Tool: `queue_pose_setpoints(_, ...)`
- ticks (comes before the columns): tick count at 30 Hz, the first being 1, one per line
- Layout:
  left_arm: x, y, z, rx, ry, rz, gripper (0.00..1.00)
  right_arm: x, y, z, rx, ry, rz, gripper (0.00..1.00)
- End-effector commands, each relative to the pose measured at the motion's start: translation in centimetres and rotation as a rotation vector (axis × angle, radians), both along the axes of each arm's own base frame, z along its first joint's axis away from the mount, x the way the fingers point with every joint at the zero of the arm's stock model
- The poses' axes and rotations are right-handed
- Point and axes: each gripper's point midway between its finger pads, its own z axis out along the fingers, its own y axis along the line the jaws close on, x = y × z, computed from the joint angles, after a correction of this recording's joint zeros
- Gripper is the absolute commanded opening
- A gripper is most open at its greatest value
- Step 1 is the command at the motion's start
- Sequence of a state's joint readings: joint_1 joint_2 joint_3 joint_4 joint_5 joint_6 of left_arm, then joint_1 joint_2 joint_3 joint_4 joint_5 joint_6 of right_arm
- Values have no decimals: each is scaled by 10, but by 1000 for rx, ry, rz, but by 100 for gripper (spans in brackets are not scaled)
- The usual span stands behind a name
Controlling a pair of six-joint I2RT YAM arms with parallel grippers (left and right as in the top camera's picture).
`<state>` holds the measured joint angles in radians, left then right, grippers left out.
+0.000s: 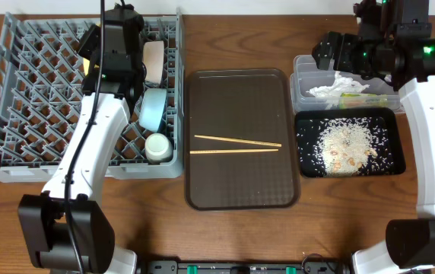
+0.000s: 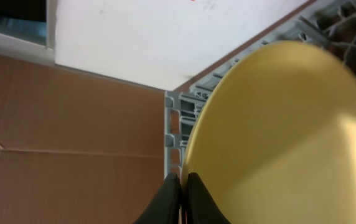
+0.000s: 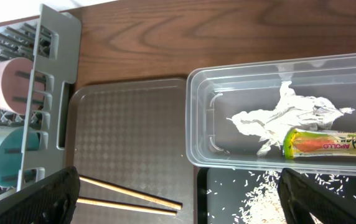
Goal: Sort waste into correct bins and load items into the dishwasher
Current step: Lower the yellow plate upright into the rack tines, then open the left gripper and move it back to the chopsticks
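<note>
The left gripper comes down toward the grey rack's wires next and releases the plate's rim, because the yellow-green plate [image 2: 277, 137] already hangs on edge beside the pink bowl.
My left gripper [image 2: 183, 182] is shut on the rim of the yellow-green plate [image 2: 277, 137], held on edge over the far side of the grey dish rack [image 1: 27, 99]. In the rack stand a pink bowl [image 1: 154, 57], a light-blue bowl [image 1: 153, 109] and a white cup [image 1: 157, 146]. Two chopsticks [image 1: 236, 144] lie on the brown tray [image 1: 240, 99]. My right gripper [image 3: 184, 205] is open and empty above the clear tub [image 3: 196, 124], which holds tissue [image 3: 284, 115] and the snack wrapper [image 3: 330, 143]. Rice [image 1: 347, 144] lies in the black tray [image 1: 305, 164].
The rack's right wall [image 3: 50, 93] runs beside the brown tray [image 3: 134, 137]. The clear tub [image 1: 303, 76] and the black tray sit end to end right of the brown tray. Bare wooden table lies in front of everything.
</note>
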<state>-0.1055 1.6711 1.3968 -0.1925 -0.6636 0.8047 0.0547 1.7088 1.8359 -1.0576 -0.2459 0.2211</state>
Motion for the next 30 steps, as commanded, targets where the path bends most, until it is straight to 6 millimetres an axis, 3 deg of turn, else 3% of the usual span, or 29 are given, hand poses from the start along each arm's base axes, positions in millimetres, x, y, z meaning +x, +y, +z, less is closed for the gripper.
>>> queue_pose_setpoints(1, 1, 2, -15, -9, 33, 13, 7, 1, 2, -3, 1, 9, -2, 99)
queue_pose_setpoints(6, 0, 2, -32, -46, 55, 40, 7, 1, 2, -3, 1, 9, -2, 99)
queue_pose_setpoints(10, 0, 2, -33, -128, -12, 93, 8, 1, 2, -3, 1, 9, -2, 99)
queue_pose_setpoints(12, 0, 2, -34, -186, -62, 130, 24, 1, 2, -3, 1, 9, -2, 99)
queue_pose_setpoints(16, 0, 2, -34, -286, -148, 192, 46, 1, 2, -3, 1, 9, -2, 99)
queue_pose_setpoints(20, 0, -2, -30, -316, -179, 200, 54, 1, 2, -3, 1, 9, -2, 99)
queue_pose_setpoints(23, -2, -11, -10, -333, -224, 178, 55, 1, 2, -3, 1, 9, -2, 99)
queue_pose_setpoints(27, -15, -34, 48, -426, -383, 133, 62, 1, 2, -3, 1, 9, -2, 99)
queue_pose_setpoints(30, -32, -57, 81, -532, -487, 99, 67, 1, 2, -3, 1, 9, -2, 99)
